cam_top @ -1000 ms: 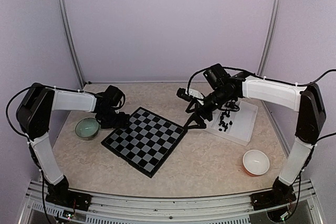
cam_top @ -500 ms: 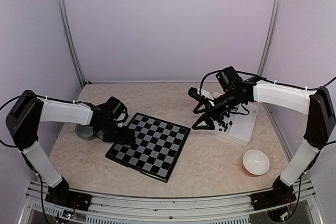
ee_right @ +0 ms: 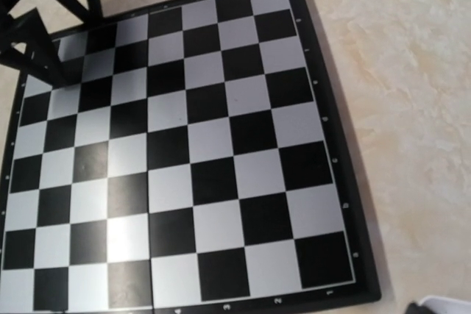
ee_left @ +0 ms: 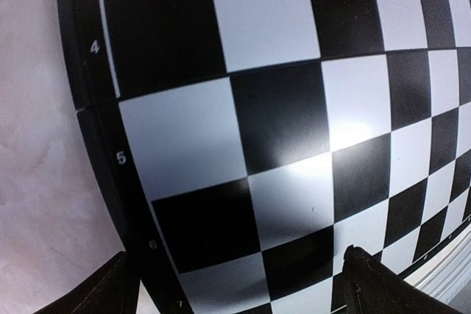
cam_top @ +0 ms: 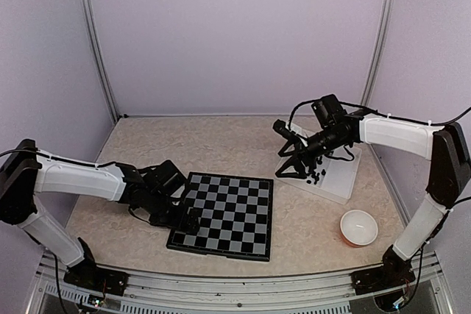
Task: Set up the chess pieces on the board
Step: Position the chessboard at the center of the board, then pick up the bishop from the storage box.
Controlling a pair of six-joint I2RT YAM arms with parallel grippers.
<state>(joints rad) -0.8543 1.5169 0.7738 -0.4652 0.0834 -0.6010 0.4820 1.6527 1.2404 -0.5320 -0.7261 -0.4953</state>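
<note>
The black chess pieces lie below my empty right gripper and to its right in the top view, so I will move it that way and down onto one.
The board [cam_top: 235,207] lies flat at the table's middle front, nearly square to the near edge, with no pieces on it. My left gripper [cam_top: 190,220] hangs low over its left border, open; in the left wrist view the board [ee_left: 280,123] fills the frame and nothing sits between the two fingertips [ee_left: 368,288]. The black chess pieces [cam_top: 316,175] lie in a loose cluster on the white tray [cam_top: 340,174]. My right gripper [cam_top: 291,165] hovers open at the tray's left edge, holding nothing. The right wrist view looks down on the board [ee_right: 191,152] and the left gripper [ee_right: 37,34].
An orange bowl with a white inside [cam_top: 358,227] stands at the front right, near the right arm's base. The left forearm [cam_top: 81,178] stretches low across the table's left side. Metal posts and lilac walls close in the back and sides.
The board has slid toward the near edge and turned from diagonal to nearly square, with the left gripper moving along at its left border. The right gripper has drawn back right toward the tray.
</note>
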